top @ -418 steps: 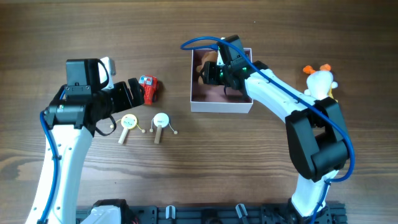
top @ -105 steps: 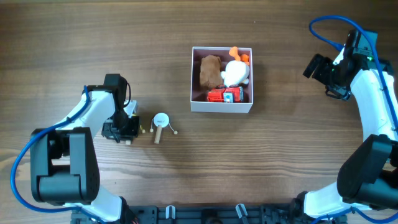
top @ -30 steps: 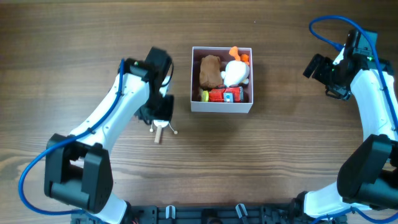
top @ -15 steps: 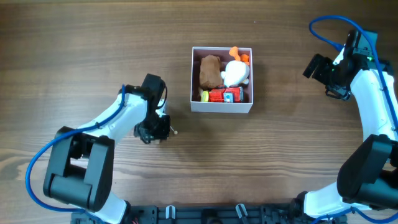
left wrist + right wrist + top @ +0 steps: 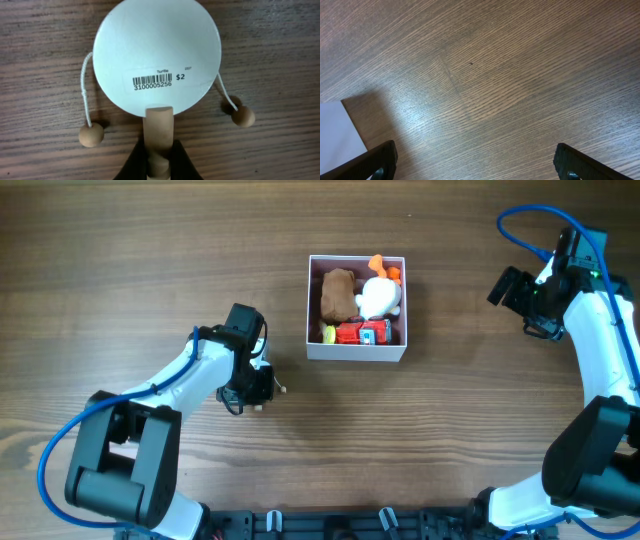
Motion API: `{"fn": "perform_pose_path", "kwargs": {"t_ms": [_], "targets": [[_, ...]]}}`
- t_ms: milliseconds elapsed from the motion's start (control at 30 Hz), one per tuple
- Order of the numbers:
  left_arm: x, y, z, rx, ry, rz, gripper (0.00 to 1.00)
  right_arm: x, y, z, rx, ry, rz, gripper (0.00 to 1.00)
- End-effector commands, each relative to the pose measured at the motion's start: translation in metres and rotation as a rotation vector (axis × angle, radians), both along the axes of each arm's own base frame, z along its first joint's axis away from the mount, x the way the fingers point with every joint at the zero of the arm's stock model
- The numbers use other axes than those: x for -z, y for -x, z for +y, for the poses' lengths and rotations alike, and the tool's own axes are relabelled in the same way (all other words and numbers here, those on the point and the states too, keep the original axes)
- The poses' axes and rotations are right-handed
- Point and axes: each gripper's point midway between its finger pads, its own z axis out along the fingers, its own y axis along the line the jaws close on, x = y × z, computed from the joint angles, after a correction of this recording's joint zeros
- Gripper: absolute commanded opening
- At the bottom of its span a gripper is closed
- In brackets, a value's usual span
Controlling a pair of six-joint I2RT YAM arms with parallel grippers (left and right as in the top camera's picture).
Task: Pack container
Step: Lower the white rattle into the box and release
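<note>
I will lift the drum outward over the brown toy [image 5: 339,293] in the container with my left gripper next. Then I will let go of the wooden handle there.
The container [image 5: 357,353], a white-walled box with a pink inside, sits mid-table and holds a brown toy [image 5: 339,293], a white and orange duck [image 5: 380,290] and a red car [image 5: 361,332]. Left of it, my left gripper [image 5: 250,392] covers a small drum toy. In the left wrist view the drum's white disc [image 5: 157,55] carries a barcode sticker, with a wooden bead on a string at each side. My left gripper [image 5: 159,155] is shut on the drum's wooden handle [image 5: 159,127]. My right gripper [image 5: 512,298] hovers open at the far right, nothing between its fingers [image 5: 377,162].
Bare wooden table lies all round the container. In the right wrist view a white corner [image 5: 335,135] shows at the left edge over wood grain. One drum bead [image 5: 281,390] pokes out beside the left gripper.
The left arm dropped from beside the container onto the drum and its jaws closed on the handle. The right arm has moved from the container to the far right.
</note>
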Motion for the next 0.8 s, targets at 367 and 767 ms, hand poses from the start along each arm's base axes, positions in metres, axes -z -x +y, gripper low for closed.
{"fn": "perform_pose_path", "kwargs": {"t_ms": [367,767], "targets": [[-0.182,-0.095,-0.092,0.316,0.165,-0.359,0.04,0.002,0.0,0.0,0.014,-0.014,0.001,1.0],[-0.133,-0.124,-0.135,0.451,0.154,-0.386,0.04,0.002,0.0,0.0,0.014,-0.014,0.001,1.0]]}}
